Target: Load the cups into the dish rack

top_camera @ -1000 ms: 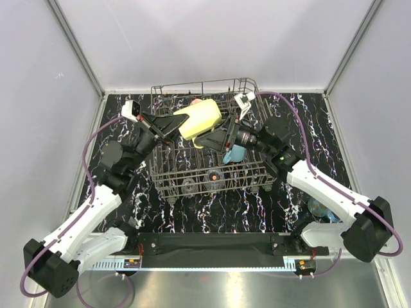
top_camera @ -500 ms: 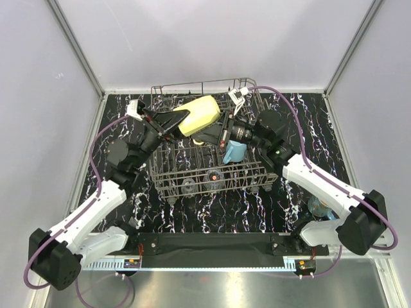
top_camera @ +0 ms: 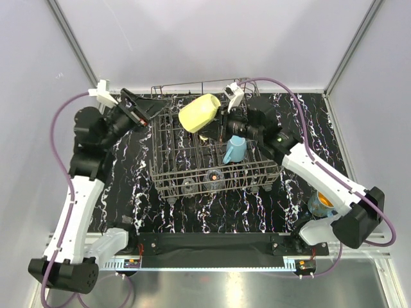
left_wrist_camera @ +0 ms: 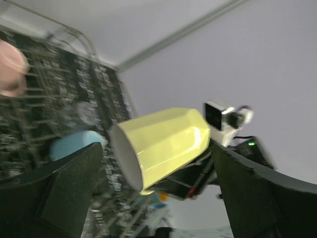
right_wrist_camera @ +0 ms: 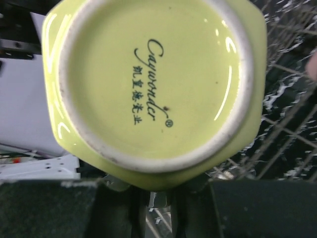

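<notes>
The dish rack's bare wires beside the light blue mug lie below, so my right gripper needs to move down there next, turning the tilted yellow mug with its opening down to release it.
A yellow mug [top_camera: 200, 112] hangs tilted above the back of the dish rack [top_camera: 212, 184], with my right gripper [top_camera: 219, 123] shut on its lower side. The mug's printed base [right_wrist_camera: 153, 84] fills the right wrist view, above the right gripper [right_wrist_camera: 159, 201]. My left gripper [top_camera: 149, 108] stands open off the rack's back left corner, apart from the mug. In the left wrist view the yellow mug [left_wrist_camera: 163, 141] shows beyond the wide-spread left gripper [left_wrist_camera: 158, 198]. A light blue mug [top_camera: 234, 149] and two clear glasses [top_camera: 214, 176] sit in the rack. A pink mug [left_wrist_camera: 11, 67] is in there too.
A teal-blue mug with an orange inside [top_camera: 319, 205] stands on the black marbled table [top_camera: 212, 215] beside the right arm's base. Grey walls [top_camera: 38, 128] close in the sides and back. The rack's upright tines fill the middle of the table.
My left gripper opened, let go of the yellow mug and drew back to the left. My right gripper closed on the mug and now carries it alone.
</notes>
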Robot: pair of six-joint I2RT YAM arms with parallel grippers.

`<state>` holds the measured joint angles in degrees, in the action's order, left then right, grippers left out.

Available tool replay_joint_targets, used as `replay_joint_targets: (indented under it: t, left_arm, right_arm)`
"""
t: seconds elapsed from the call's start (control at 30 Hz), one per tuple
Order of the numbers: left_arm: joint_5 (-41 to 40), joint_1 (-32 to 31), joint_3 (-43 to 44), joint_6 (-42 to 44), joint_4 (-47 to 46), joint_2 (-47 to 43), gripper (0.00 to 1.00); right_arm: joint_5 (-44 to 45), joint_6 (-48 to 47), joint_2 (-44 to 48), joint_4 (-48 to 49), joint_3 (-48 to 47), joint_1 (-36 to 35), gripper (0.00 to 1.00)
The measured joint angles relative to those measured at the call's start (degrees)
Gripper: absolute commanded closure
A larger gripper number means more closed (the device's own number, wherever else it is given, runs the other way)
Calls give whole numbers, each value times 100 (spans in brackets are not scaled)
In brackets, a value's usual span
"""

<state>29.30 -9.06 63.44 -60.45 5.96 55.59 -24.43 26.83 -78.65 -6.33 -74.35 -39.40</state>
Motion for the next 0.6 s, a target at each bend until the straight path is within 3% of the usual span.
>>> replay_joint_targets:
  t: [0.1,0.3,0.47,0.6]
  left_arm:
    - [-225,278,411,944,979,-61,1]
    - [-1274,483,442,2260,2347,-129,1]
    - [-2188,503,439,3008,2752,-107,1]
    - [-2618,505,181,3261,2568,-116,1]
  right_arm:
    - [275,-706,-269,-737,-629,35,100]
    - [765,-1797,-1010,-1624,-1624,46,100]
    - [1189,-2527,-1779,-2356,-2343,50,100]
    - [1386,-3021,-2472,-2820,-2920,57,100]
